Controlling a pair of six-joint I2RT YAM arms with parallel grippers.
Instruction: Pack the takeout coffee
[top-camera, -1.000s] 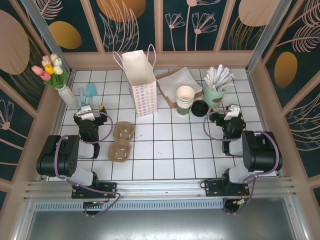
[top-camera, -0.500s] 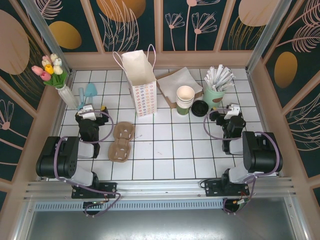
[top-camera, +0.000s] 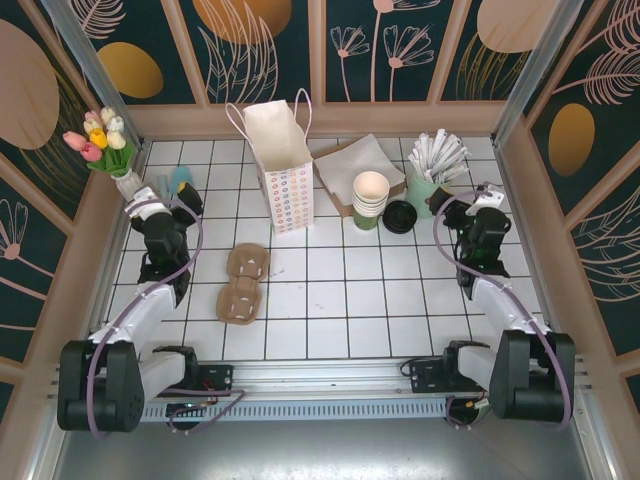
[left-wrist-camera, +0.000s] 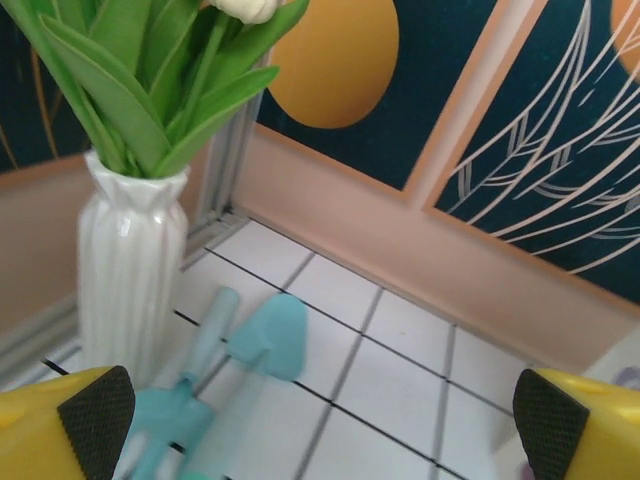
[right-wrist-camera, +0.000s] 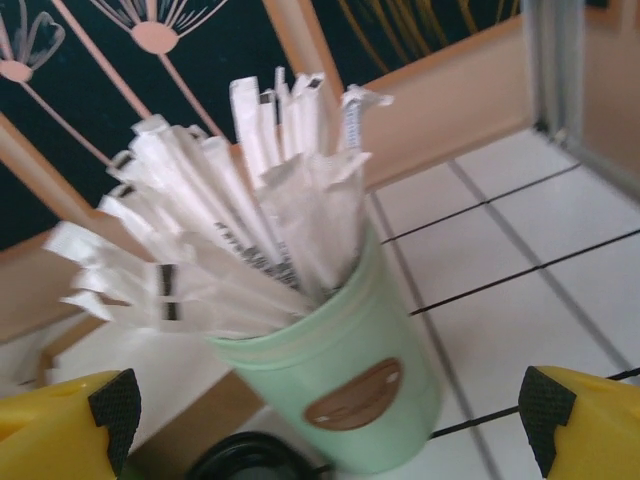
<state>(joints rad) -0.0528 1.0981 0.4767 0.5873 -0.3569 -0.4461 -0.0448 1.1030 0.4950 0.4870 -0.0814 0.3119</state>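
Observation:
My right gripper next has to swing across to the cup stack, which stands beyond the coffee's black lid. It should tip down astride the edge of the cup stack's rim that faces that lid.
A loose round black cup lid lies flat on the tiles right of centre between a stack of lidless cups (top-camera: 370, 197) and a mint green holder of white sticks (top-camera: 430, 185). Its edge (right-wrist-camera: 250, 462) peeks in at the bottom of the right wrist view. My right gripper (top-camera: 468, 202) hovers open just right of the holder (right-wrist-camera: 350, 380), facing it. My left gripper (top-camera: 168, 195) is open at the far left, pointing at a white vase (left-wrist-camera: 130, 270) and a teal toy shovel (left-wrist-camera: 270, 335). Nothing is between either pair of fingers.
An open white paper bag (top-camera: 283, 165) stands upright at the back centre. White napkins (top-camera: 352, 165) lie behind the cup stack. One cardboard two-cup carrier (top-camera: 243, 282) lies left of centre. A vase of tulips (top-camera: 105, 145) fills the back left corner. Wooden walls (top-camera: 320, 118) ring the tiled table.
Both arms have raised their grippers almost straight up. The left gripper rose near the vase, the right one near the stick holder. Both stayed open.

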